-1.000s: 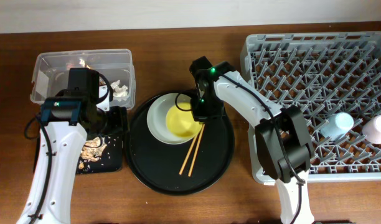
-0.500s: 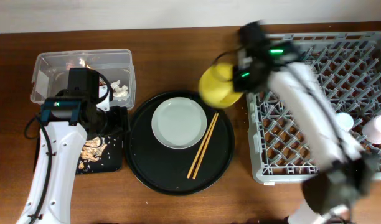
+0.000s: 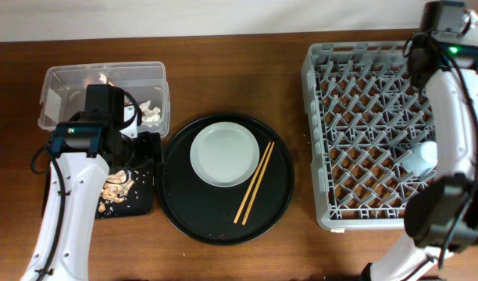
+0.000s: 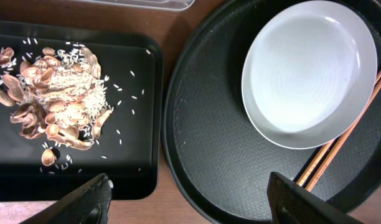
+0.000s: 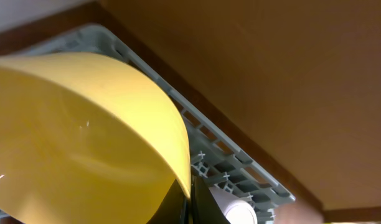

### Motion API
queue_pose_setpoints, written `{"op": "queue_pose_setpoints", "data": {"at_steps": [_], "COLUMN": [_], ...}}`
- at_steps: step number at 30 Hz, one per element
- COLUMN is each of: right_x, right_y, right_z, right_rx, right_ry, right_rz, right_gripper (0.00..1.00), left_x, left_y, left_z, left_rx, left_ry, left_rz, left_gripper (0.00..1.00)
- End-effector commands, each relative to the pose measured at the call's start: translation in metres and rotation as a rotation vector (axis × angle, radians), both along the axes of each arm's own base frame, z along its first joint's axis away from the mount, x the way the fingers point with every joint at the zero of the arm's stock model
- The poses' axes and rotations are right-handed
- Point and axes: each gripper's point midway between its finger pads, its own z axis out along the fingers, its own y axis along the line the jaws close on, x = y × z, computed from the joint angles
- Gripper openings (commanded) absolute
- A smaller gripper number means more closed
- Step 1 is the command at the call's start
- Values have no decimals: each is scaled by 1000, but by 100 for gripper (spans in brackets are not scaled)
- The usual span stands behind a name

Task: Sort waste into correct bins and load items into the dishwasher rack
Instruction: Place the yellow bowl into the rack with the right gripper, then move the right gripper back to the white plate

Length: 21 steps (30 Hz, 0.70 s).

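Note:
I should move my right gripper to the left in the overhead view and lower the yellow bowl point(image 5: 84, 137) onto the rack's far rows, because they are empty.
My right gripper point(image 5: 187, 200) is shut on the rim of the small yellow bowl point(image 5: 84, 137) and holds it above the far right corner of the light-grey dishwasher rack point(image 3: 364, 117). The arm hides the bowl in the overhead view. A light-blue cup point(image 3: 426, 154) lies in the rack. The grey-green plate point(image 3: 225, 154) and the wooden chopsticks point(image 3: 255, 182) lie on the round black tray point(image 3: 180, 207). My left gripper point(image 4: 190, 205) is open and empty. It hovers between the shallow black tray point(image 4: 137, 124) with food scraps point(image 4: 53, 93) and the round tray.
The clear tub point(image 3: 63, 82) at the far left holds white tissue point(image 3: 151, 112) and a shiny scrap point(image 3: 106, 78). The right arm runs along the rack's right side and hides that part of it. A pale cup point(image 5: 231, 208) shows below the bowl.
My right gripper has lifted the yellow bowl off the plate and carried it right to the rack's far right corner. The left arm has not moved.

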Motion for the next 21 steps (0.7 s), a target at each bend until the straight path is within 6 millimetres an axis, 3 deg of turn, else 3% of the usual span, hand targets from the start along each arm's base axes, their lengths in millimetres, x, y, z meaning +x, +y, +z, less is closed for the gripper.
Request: {"op": "queue_pose_setpoints", "data": {"at_steps": [1, 4, 6, 14, 21], "right_x": [7, 20, 30, 33, -11], "right_y": [-18, -16, -3, 47, 86], "right_z": [-33, -77, -100, -122, -162], "right_rx": [-118, -101, -44, 52, 368], "right_ry": [105, 180, 202, 315, 461], "right_rz": [-92, -79, -29, 103, 109], "right_gripper": [4, 4, 4, 4, 4], "left_x": [4, 5, 5, 5, 4], "left_y": [2, 2, 2, 1, 1], "left_z": [7, 7, 7, 7, 7], "left_rx": [2, 2, 2, -2, -2], "left_ry": [-33, -35, -36, -34, -32], "left_rz": [7, 7, 6, 5, 5], "left_gripper": [79, 79, 79, 79, 79]}}
